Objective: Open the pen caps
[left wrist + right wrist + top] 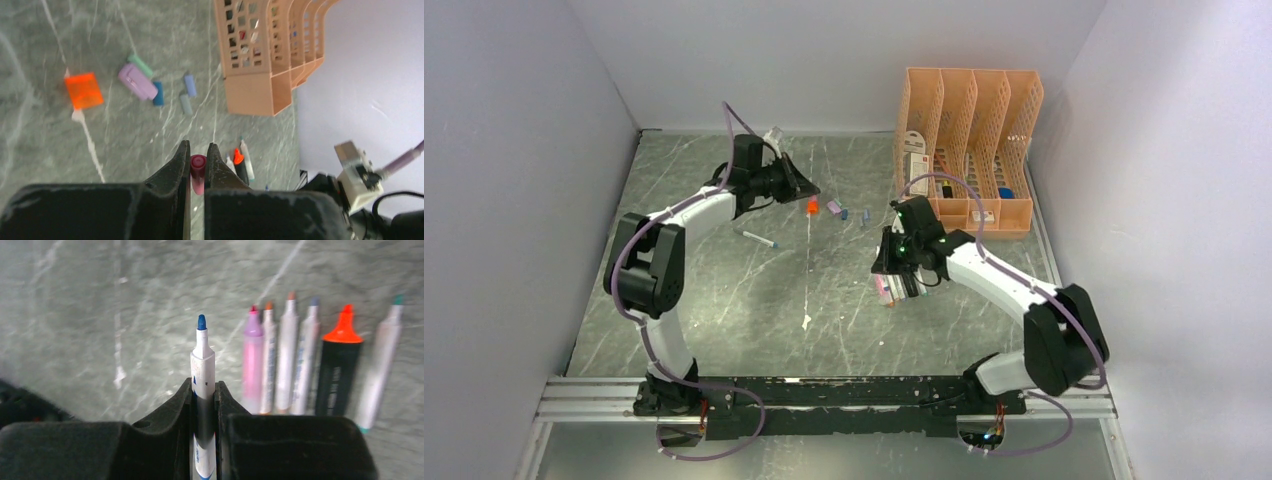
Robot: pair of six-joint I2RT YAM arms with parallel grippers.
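My left gripper goes down to the bare tabletop by the orange cap's near edge next and releases the red cap, since the loose caps lie gathered below.
My left gripper is shut on a small red pen cap, held above the table near the back. Loose pen caps lie below and beyond it: orange, lilac, green, blue and grey. My right gripper is shut on a white pen with a bare blue tip. Beside it, a row of uncapped pens lies on the table, among them a pink one and a stubby black one with an orange tip.
A peach mesh file organiser stands at the back right, close behind the right arm. One thin pen lies alone left of centre. Grey walls close in the table on both sides and at the back.
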